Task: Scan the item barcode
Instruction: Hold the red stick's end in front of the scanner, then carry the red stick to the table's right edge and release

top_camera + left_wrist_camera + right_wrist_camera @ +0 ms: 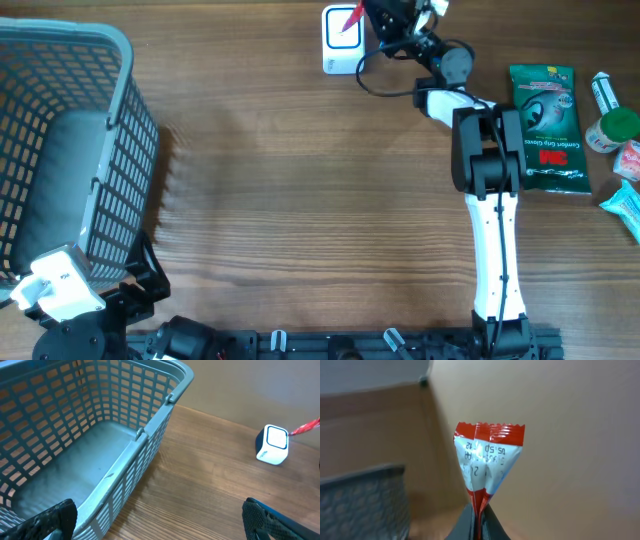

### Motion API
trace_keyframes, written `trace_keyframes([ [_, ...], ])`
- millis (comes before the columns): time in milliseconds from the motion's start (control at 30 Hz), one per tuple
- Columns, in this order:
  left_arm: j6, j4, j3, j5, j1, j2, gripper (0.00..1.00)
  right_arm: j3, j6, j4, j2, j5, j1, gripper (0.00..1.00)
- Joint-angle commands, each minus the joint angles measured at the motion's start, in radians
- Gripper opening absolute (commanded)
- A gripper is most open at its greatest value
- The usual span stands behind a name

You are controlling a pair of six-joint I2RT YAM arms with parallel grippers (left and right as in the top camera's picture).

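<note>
My right gripper swings across and down next to release beside the small tube, as that spot lies below it, to its right in the overhead view.
My right gripper (479,510) is shut on a red and white packet (487,465), which points out sideways, its tip slanting down, with printed digits facing the wrist camera. In the overhead view that gripper (385,20) is at the far edge of the table, holding the packet (347,17) just over the white scanner box (340,42). The left wrist view shows the scanner (272,445) with the packet's red tip (307,427) beside it. My left gripper (160,522) is open and holds nothing, high over the wood by the basket's near corner.
A grey-blue mesh basket (130,100) fills the left side, its rim (150,425) close to my left fingers. At the right lie a green 3M package (545,125), a green-capped bottle (615,128), a small tube (605,92) and a teal packet (625,205).
</note>
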Motion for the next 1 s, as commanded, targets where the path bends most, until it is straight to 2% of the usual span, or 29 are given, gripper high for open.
trace_keyframes([
  [0, -0.002, 0.003, -0.003, -0.009, -0.004, -0.003, 1.00, 0.014, -0.037, -0.010, 0.008, -0.166, 0.003, 0.04],
  [167, -0.002, 0.003, -0.003, -0.009, -0.004, -0.003, 1.00, 0.019, 0.093, 0.089, -0.004, -0.253, -0.002, 0.04],
  [233, -0.002, 0.003, -0.003, -0.010, -0.004, -0.003, 1.00, 0.026, 0.215, 0.089, -0.027, -0.346, -0.004, 0.04],
  [367, -0.003, 0.003, -0.003, -0.009, -0.004, -0.003, 1.00, 0.040, 0.405, 0.089, -0.132, -0.676, 0.000, 0.04],
  [433, -0.002, 0.003, -0.003, -0.009, -0.004, -0.003, 1.00, 0.038, 0.535, 0.088, -0.194, -0.727, -0.005, 0.04],
  [467, -0.002, 0.003, -0.003, -0.009, -0.004, -0.003, 1.00, 0.038, 0.537, 0.067, -0.229, -0.726, -0.016, 0.04],
  [600, -0.002, 0.003, -0.003, -0.010, -0.004, -0.003, 1.00, 0.038, 0.517, -0.217, -0.355, -0.726, -0.111, 0.04],
  [733, -0.003, 0.003, -0.003, -0.009, -0.004, -0.003, 1.00, 0.038, 0.496, -0.327, -0.377, -0.726, -0.277, 0.05],
  [933, -0.002, 0.003, -0.003, -0.009, -0.004, -0.003, 1.00, 0.038, 0.138, -0.749, -0.369, -0.705, -0.564, 0.05],
  [967, -0.003, 0.003, -0.003, -0.010, -0.004, -0.003, 1.00, 0.038, 0.026, -0.865, -0.369, -0.689, -0.611, 0.05],
])
